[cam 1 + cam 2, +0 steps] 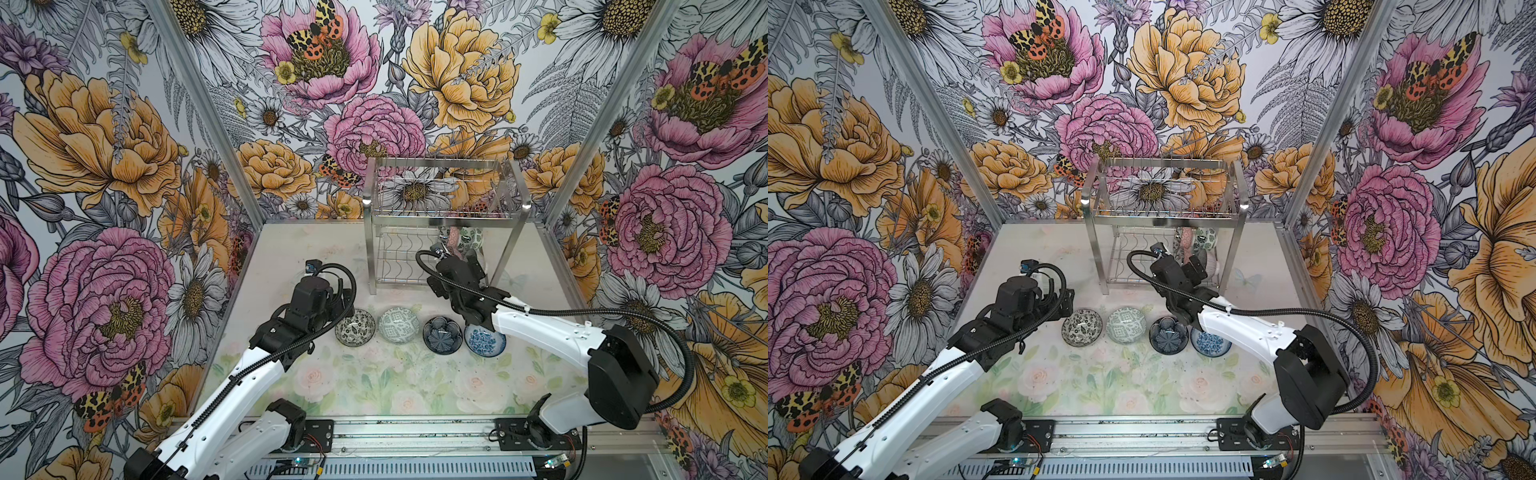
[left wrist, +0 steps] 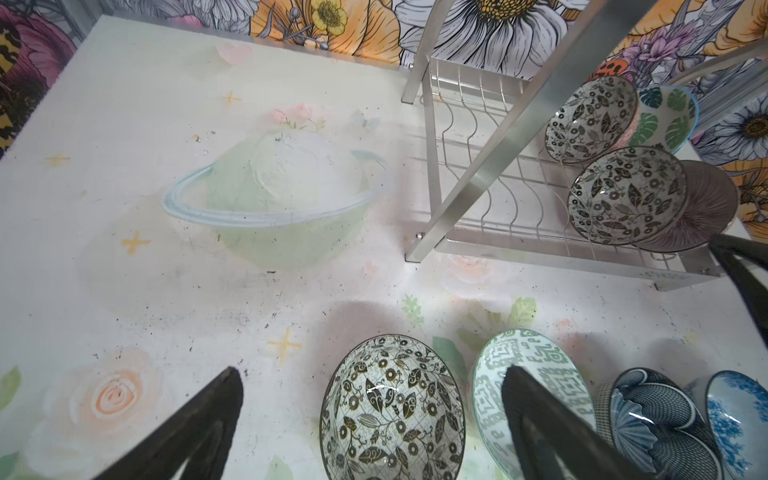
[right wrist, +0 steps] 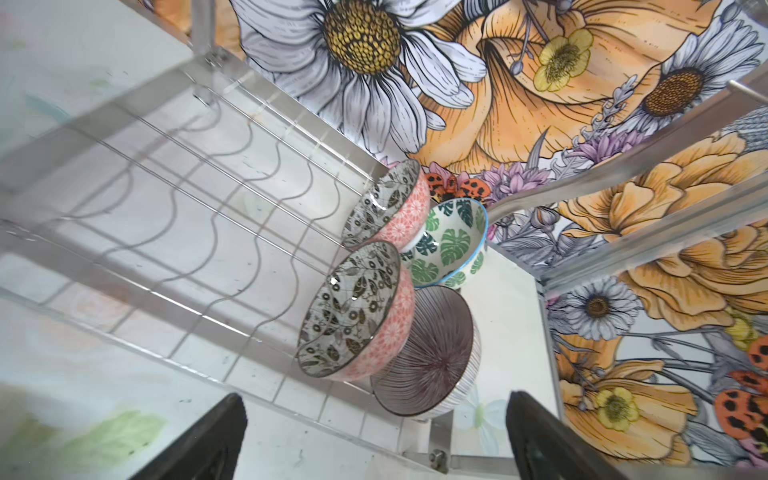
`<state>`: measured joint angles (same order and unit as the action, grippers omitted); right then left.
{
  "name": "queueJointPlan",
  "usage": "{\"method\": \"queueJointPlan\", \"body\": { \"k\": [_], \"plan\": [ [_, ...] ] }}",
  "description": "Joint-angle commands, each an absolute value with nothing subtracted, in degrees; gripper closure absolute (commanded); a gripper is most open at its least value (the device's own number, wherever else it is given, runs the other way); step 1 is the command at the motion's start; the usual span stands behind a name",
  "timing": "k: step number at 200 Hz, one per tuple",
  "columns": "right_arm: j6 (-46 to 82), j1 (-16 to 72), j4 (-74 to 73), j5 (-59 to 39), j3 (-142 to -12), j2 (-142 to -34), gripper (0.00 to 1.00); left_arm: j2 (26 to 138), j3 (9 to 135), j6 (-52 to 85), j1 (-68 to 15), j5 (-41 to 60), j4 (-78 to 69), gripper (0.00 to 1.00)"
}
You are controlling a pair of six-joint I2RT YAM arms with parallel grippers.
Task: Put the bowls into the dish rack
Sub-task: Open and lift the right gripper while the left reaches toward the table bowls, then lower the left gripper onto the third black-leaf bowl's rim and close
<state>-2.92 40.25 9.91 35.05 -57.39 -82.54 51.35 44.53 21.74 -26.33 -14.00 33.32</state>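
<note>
My open left gripper lowers onto the floral bowl's near rim (image 1: 337, 333) (image 2: 324, 432) next, since it faces clear tabletop while the green geometric bowl crowds the floral bowl's other side.
The steel dish rack (image 1: 440, 216) (image 1: 1163, 216) stands at the back of the table. Several bowls lean at the right end of its wavy lower shelf (image 3: 166, 208): two black-and-white floral ones with pink outsides (image 3: 353, 307), a green-leaf one (image 3: 449, 245) and a striped one (image 3: 428, 357). My right gripper (image 3: 374, 399) (image 1: 469, 259) is open just in front of the striped bowl, apart from it. Several more bowls sit in a row on the table: black-and-white floral (image 1: 355, 327), green geometric (image 1: 399, 325), dark blue (image 1: 442, 334), blue floral (image 1: 484, 340). My left gripper (image 2: 372, 374) hangs open above the floral bowl (image 2: 390, 424).
The rack's upper tier (image 1: 440, 183) overhangs the lower shelf, and its flat front legs (image 2: 490, 166) frame the opening. A faint pale-green ringed planet (image 2: 270, 199) is printed on the table mat. Flowered walls close in three sides; a metal rail (image 1: 415, 436) runs along the front.
</note>
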Motion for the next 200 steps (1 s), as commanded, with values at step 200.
{"method": "queueJointPlan", "body": {
  "k": [200],
  "plan": [
    [13.0,32.01,13.12,20.7,-56.69,-70.11,0.01,61.12,28.74,31.22,-18.41,-0.9,21.17,0.23]
  ]
}}
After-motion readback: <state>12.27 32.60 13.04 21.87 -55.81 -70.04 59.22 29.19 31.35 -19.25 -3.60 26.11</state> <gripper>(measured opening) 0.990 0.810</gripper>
